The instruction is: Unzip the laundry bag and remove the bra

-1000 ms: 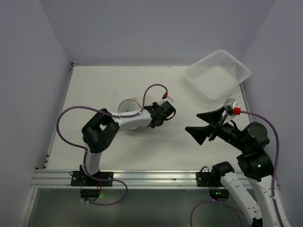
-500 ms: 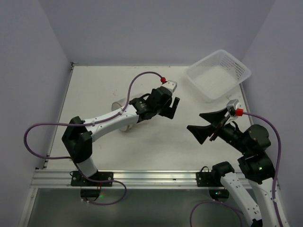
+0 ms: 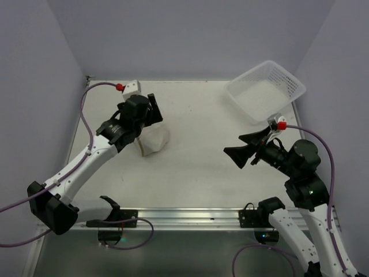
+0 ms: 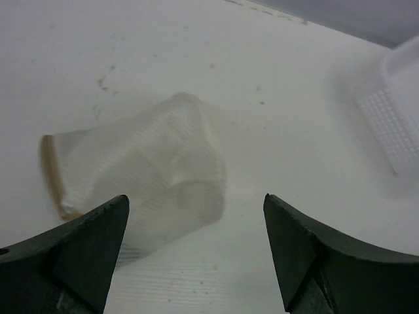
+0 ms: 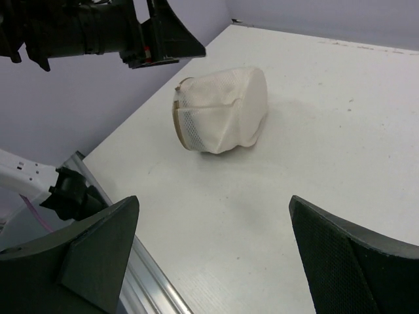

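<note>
Next, my left gripper will move its open fingers toward the left in its wrist view and down around the laundry bag's tan zipper rim (image 3: 140,147) (image 4: 52,171), which lies below on that side.
The laundry bag (image 3: 154,140) lies crumpled on its side on the table's left half, white mesh with a tan zipper rim (image 5: 178,125) facing the near left. My left gripper (image 3: 151,115) hovers just behind and above the bag, open and holding nothing. In the left wrist view the bag (image 4: 144,176) sits ahead of the spread fingers (image 4: 85,252). My right gripper (image 3: 248,149) hangs open over the table's right half, well apart from the bag (image 5: 222,111), nothing between its pads (image 5: 353,261). The bra is out of view.
A white perforated plastic basket (image 3: 265,91) stands tilted at the back right corner, its edge also showing in the left wrist view (image 4: 399,111). A metal rail (image 3: 184,216) runs along the near table edge. Purple walls close in the left, back and right.
My left arm swung from the table's middle, right of the bag, back to the left and now hovers behind it; its jaws opened wide. The bag now lies uncovered. The right gripper shifted slightly.
</note>
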